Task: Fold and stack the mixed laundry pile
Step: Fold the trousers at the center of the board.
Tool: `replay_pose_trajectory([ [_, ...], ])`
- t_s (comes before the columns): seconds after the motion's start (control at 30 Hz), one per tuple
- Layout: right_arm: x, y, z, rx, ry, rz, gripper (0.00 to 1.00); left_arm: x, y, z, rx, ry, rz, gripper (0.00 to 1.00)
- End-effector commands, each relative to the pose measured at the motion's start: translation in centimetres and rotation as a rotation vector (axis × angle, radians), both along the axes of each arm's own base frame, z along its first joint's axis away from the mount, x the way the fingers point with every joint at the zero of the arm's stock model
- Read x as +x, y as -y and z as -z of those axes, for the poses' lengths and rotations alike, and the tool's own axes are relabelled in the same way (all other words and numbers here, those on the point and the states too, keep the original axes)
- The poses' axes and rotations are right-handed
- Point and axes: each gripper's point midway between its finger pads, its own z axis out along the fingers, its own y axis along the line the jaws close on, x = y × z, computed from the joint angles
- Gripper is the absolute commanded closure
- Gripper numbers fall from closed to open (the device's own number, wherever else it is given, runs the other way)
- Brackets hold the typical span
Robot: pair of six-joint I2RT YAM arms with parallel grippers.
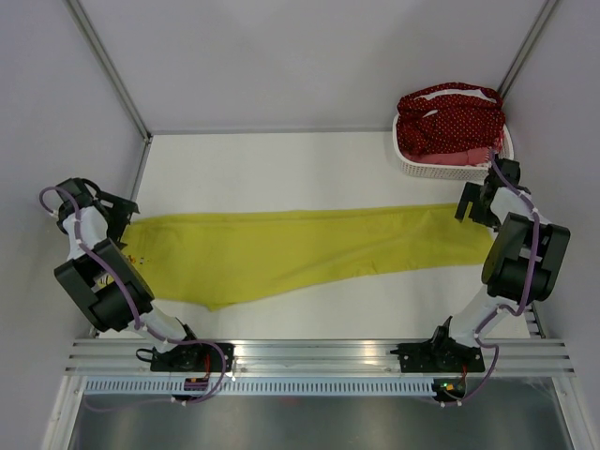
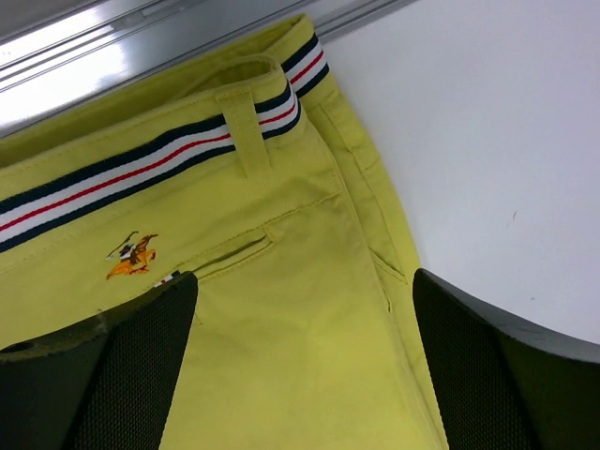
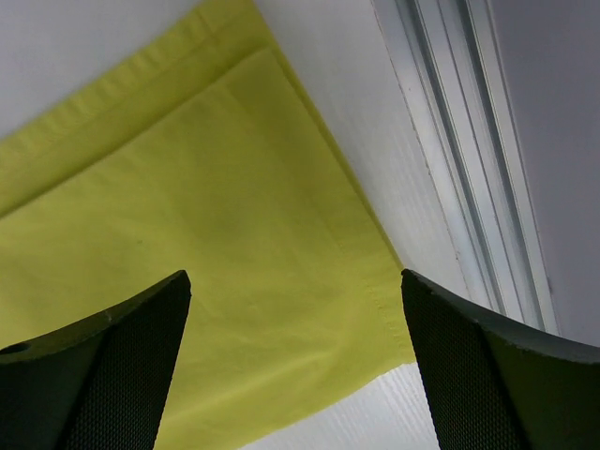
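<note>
The robot's right gripper will next go down slightly and move a little toward the nearby bar to close, since the trousers' hem [image 1: 481,224] [image 3: 339,264] is still below its open fingers.
The yellow-green trousers [image 1: 300,251] lie flat and stretched across the table, waist at the left and leg hems at the right. My left gripper [image 1: 114,216] is open and hovers over the waist end. In the left wrist view it [image 2: 305,375] straddles the cloth below the navy-white-red striped waistband [image 2: 169,159] and a small orange embroidered logo [image 2: 131,256]. My right gripper [image 1: 472,206] is open over the hem end. In the right wrist view it [image 3: 295,370] straddles the hem [image 3: 375,291]. The dark red white-dotted cloth [image 1: 450,117] and a salmon-pink piece [image 1: 459,157] lie in the basket.
The white perforated basket [image 1: 412,166] stands at the back right corner. Aluminium rails run along the table's left edge [image 2: 141,47] and right edge [image 3: 469,141]. Grey walls enclose the table on three sides.
</note>
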Motion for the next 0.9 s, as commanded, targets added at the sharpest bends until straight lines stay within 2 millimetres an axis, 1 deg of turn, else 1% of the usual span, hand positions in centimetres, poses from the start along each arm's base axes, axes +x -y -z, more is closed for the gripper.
replay_pose_trajectory([
  [0.0, -2.0, 1.6, 2.0, -0.081, -0.127, 0.001, 0.02, -0.8, -0.5, -1.1, 0.059, -0.009, -0.001, 0.0],
  [0.1, -2.3, 2.2, 3.3, -0.094, -0.147, 0.021, 0.02, -1.5, -1.4, -1.3, 0.092, -0.032, -0.039, 0.0],
  [0.13, -2.3, 2.0, 3.7, -0.074, -0.143, 0.021, 0.02, -1.9, -1.9, -1.2, 0.113, -0.054, -0.061, 0.0],
  [0.2, -2.5, 1.0, 5.3, 0.006, -0.13, -0.003, 0.02, -2.1, -2.4, -1.2, 0.129, -0.063, -0.076, 0.01],
  [0.3, -3.4, 0.6, 7.0, 0.051, -0.17, 0.013, 0.02, -1.8, -2.3, -1.3, 0.121, -0.059, -0.064, 0.01],
  [0.4, -4.4, 0.8, 7.8, 0.056, -0.214, 0.035, 0.02, -1.9, -2.3, -1.3, 0.125, -0.059, -0.067, 0.0],
  [0.43, -4.2, 0.1, 8.0, 0.093, -0.199, 0.018, 0.03, -1.8, -2.2, -1.2, 0.121, -0.06, -0.065, 0.0],
  [0.53, -4.1, -0.8, 8.5, 0.151, -0.192, -0.002, 0.14, -1.6, -2.0, -0.9, 0.106, -0.057, -0.052, 0.0],
  [0.57, -3.9, -1.5, 8.7, 0.187, -0.18, -0.017, 0.25, -1.6, -2.0, -0.7, 0.104, -0.06, -0.052, 0.0],
  [0.63, -3.6, -3.1, 9.0, 0.272, -0.146, -0.028, 0.44, -1.7, -2.0, -0.7, 0.105, -0.065, -0.054, 0.0],
  [0.67, -3.3, -3.4, 8.9, 0.285, -0.118, -0.034, 0.59, -1.7, -2.1, -0.8, 0.108, -0.061, -0.056, 0.01],
  [0.7, -3.2, -3.6, 8.8, 0.299, -0.102, -0.039, 0.66, -1.7, -2.3, -0.9, 0.116, -0.064, -0.057, 0.0],
  [0.73, -3.6, -4.1, 9.0, 0.315, -0.098, -0.029, 0.74, -1.8, -2.5, -1.0, 0.129, -0.07, -0.062, 0.0],
  [0.77, -3.4, -4.1, 8.6, 0.316, -0.076, -0.033, 0.91, -2.2, -2.9, -1.3, 0.151, -0.08, -0.081, 0.0],
  [0.8, -3.3, -4.1, 8.3, 0.312, -0.068, -0.033, 0.99, -2.3, -2.9, -1.4, 0.157, -0.079, -0.082, 0.0],
  [0.87, -3.0, -3.7, 7.0, 0.286, -0.038, -0.028, 1.0, -2.1, -2.6, -1.8, 0.151, -0.059, -0.076, 0.0],
])
